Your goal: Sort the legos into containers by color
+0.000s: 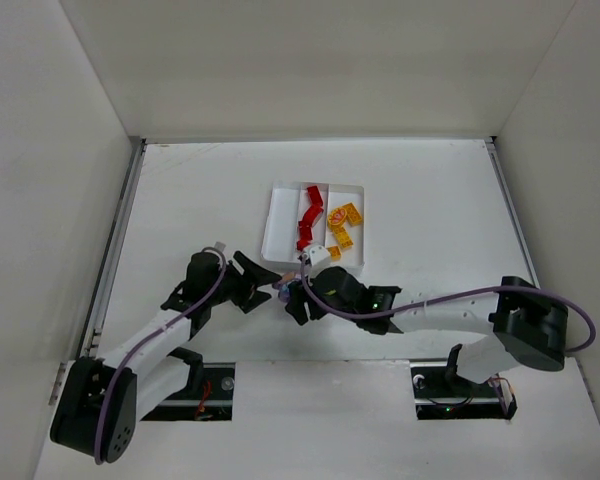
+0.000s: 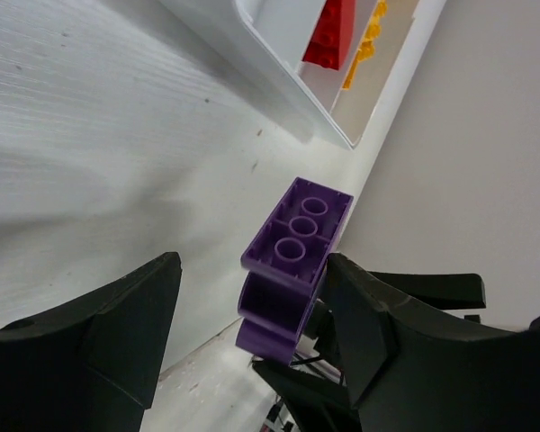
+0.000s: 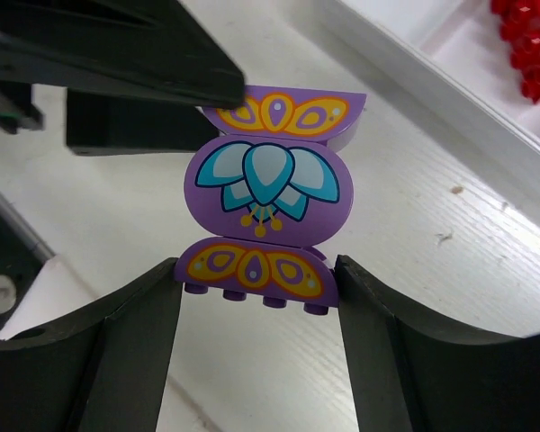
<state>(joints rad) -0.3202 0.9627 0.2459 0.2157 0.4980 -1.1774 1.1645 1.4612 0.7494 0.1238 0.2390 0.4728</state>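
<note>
My left gripper shifts toward the right in the left wrist view next and closes around the purple lego's hollow end [image 1: 283,290] [image 2: 297,232], since it lies against only one finger.
A purple lego [image 1: 287,291] with a printed blue flower face [image 3: 263,207] hangs above the table between my two grippers. My right gripper [image 3: 256,268] is shut on its studded lower end; in the top view this gripper [image 1: 298,296] is just near of the white tray [image 1: 277,215]. My left gripper [image 2: 252,279] is open around the lego's hollow underside [image 2: 292,261], with the right finger [image 2: 360,306] against it and the left finger well apart. In the top view the left gripper [image 1: 268,284] meets it from the left. Red legos [image 1: 308,222] fill the middle compartment and yellow-orange ones [image 1: 340,224] the right.
The tray's left compartment shows only its white floor. The tray wall [image 2: 288,90] is just beyond the held lego, with red [image 2: 333,36] and yellow [image 2: 364,45] bricks behind it. White walls enclose the table on three sides. A small white piece [image 1: 318,255] of my right arm is above the tray's near edge.
</note>
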